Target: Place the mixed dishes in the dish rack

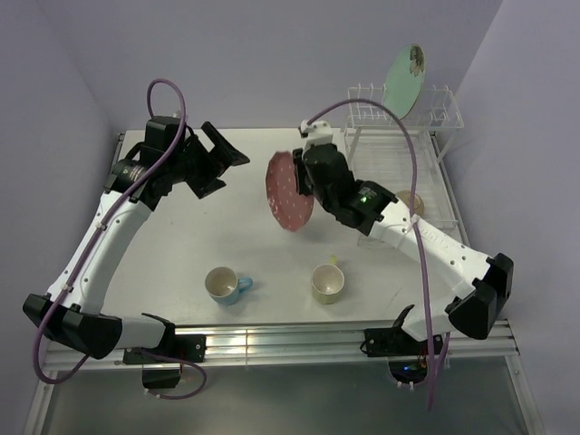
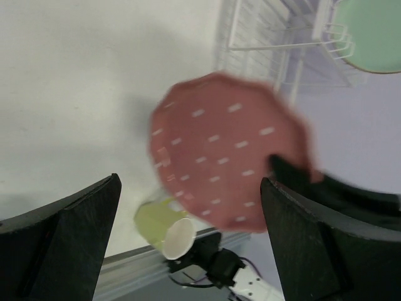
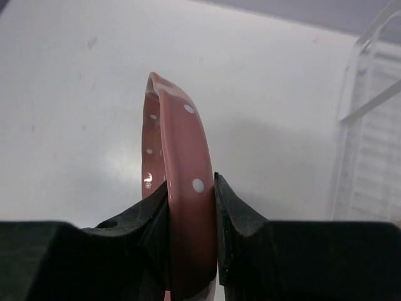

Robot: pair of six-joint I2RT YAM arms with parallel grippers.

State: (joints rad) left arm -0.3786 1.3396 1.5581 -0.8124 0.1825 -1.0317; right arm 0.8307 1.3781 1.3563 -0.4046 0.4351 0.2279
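My right gripper is holding the pink plate [image 1: 288, 190]. I will next carry it up and outward to release it in the holder's empty slots beside the mint-green plate.
My right gripper [image 1: 304, 186] is shut on the rim of the pink white-dotted plate [image 1: 288, 190] and holds it on edge above the table; the right wrist view shows the plate [image 3: 177, 138] clamped between the fingers [image 3: 191, 191]. My left gripper [image 1: 222, 163] is open and empty, left of the plate, apart from it; its view shows the plate [image 2: 229, 150]. The mint-green flowered plate [image 1: 405, 80] stands in the white dish rack's [image 1: 367, 113] slotted holder. The cream bowl [image 1: 410, 201] sits in the lower basket tray. The blue mug [image 1: 222, 285] and pale yellow-green mug [image 1: 328, 283] stand near the front edge.
The rack's lower tray [image 1: 437, 177] runs along the table's right side, next to my right arm. The left wrist view also shows the yellow-green mug [image 2: 164, 227], the rack [image 2: 269, 44] and the mint plate [image 2: 369, 34]. A purple wall stands behind the rack.
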